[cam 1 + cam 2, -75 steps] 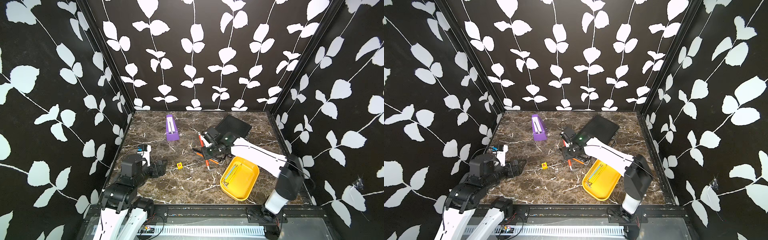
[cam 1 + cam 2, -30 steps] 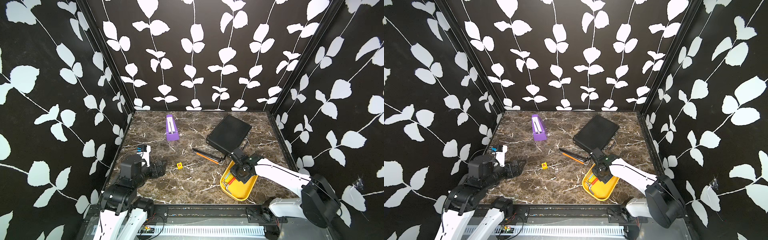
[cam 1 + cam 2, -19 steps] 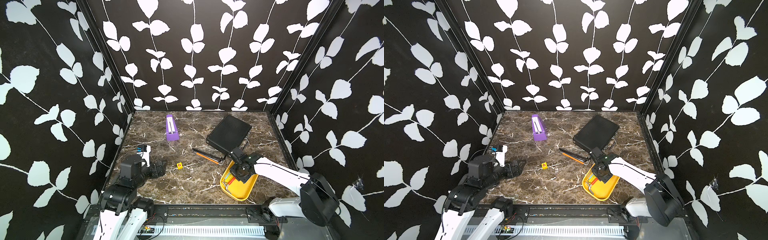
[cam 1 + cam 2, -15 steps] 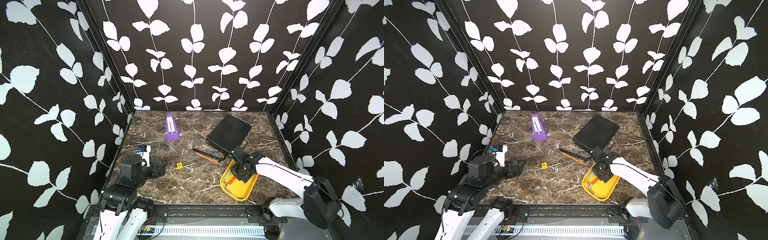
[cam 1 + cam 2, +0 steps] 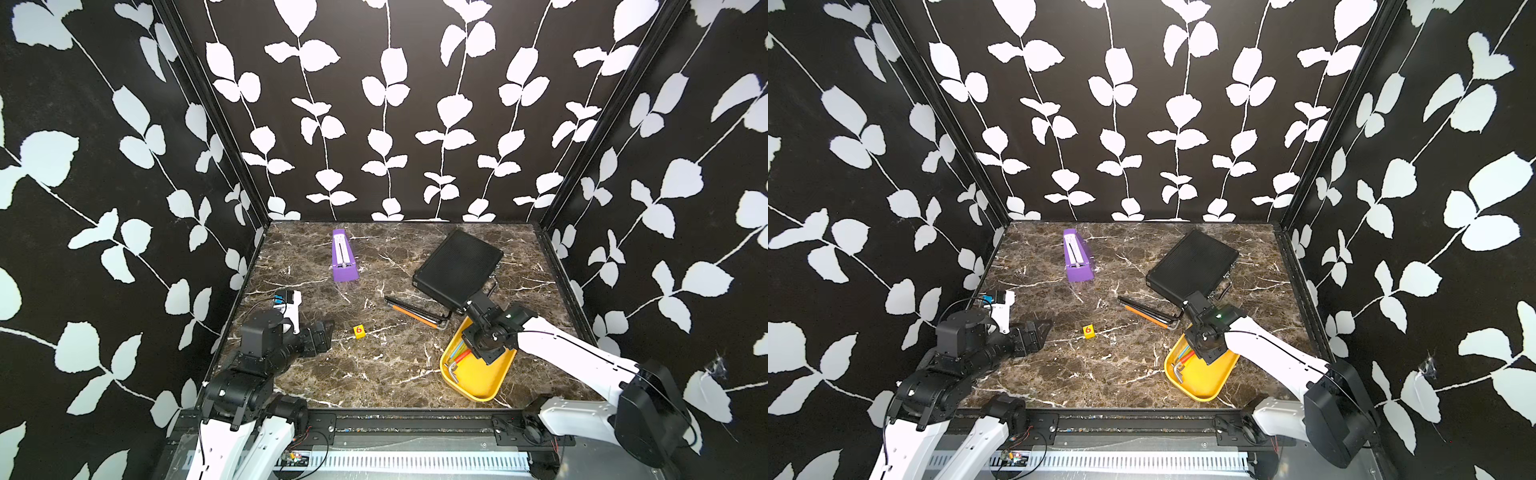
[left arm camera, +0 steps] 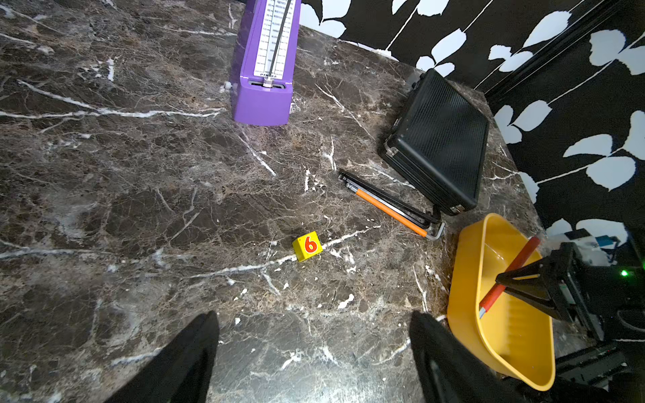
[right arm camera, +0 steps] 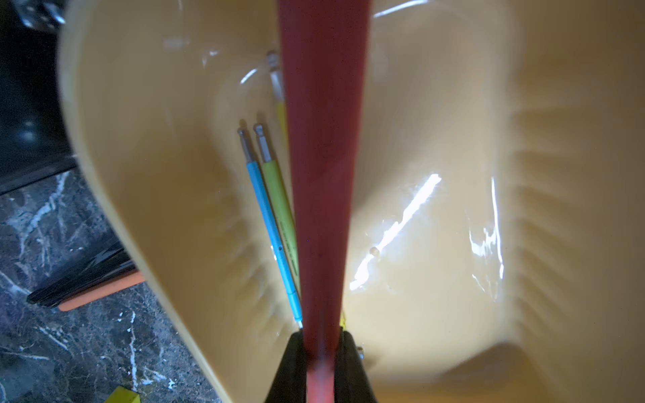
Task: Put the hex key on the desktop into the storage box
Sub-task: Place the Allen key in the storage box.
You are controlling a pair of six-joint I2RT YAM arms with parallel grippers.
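The red-sleeved hex key (image 7: 324, 139) still slants above the storage box's bottom. My right gripper lowers it next toward the bare bottom beside the yellow hex key and releases it.
My right gripper (image 7: 321, 335) is shut on a red-sleeved hex key (image 7: 324, 139) and holds it slanted inside the yellow storage box (image 5: 478, 386) at the front right of the desktop (image 5: 374, 374). The left wrist view shows the same red hex key (image 6: 523, 253) running down into the storage box (image 6: 467, 279). Blue, green and yellow hex keys (image 7: 272, 216) lie on the box floor. An orange hex key (image 5: 415, 314) and black ones lie on the desktop beside the box. My left gripper (image 6: 314, 317) is open and empty, low at the front left.
A black ribbed case (image 5: 457, 266) lies at the back right, close to the box and the loose keys. A purple metronome (image 5: 344, 259) stands at the back. A small yellow cube marked 6 (image 5: 359, 330) sits mid-desktop. Patterned walls close three sides.
My right gripper has come from the loose hex keys beside the black case to the storage box, carrying the red hex key. In the last second it has barely shifted. The left arm is still.
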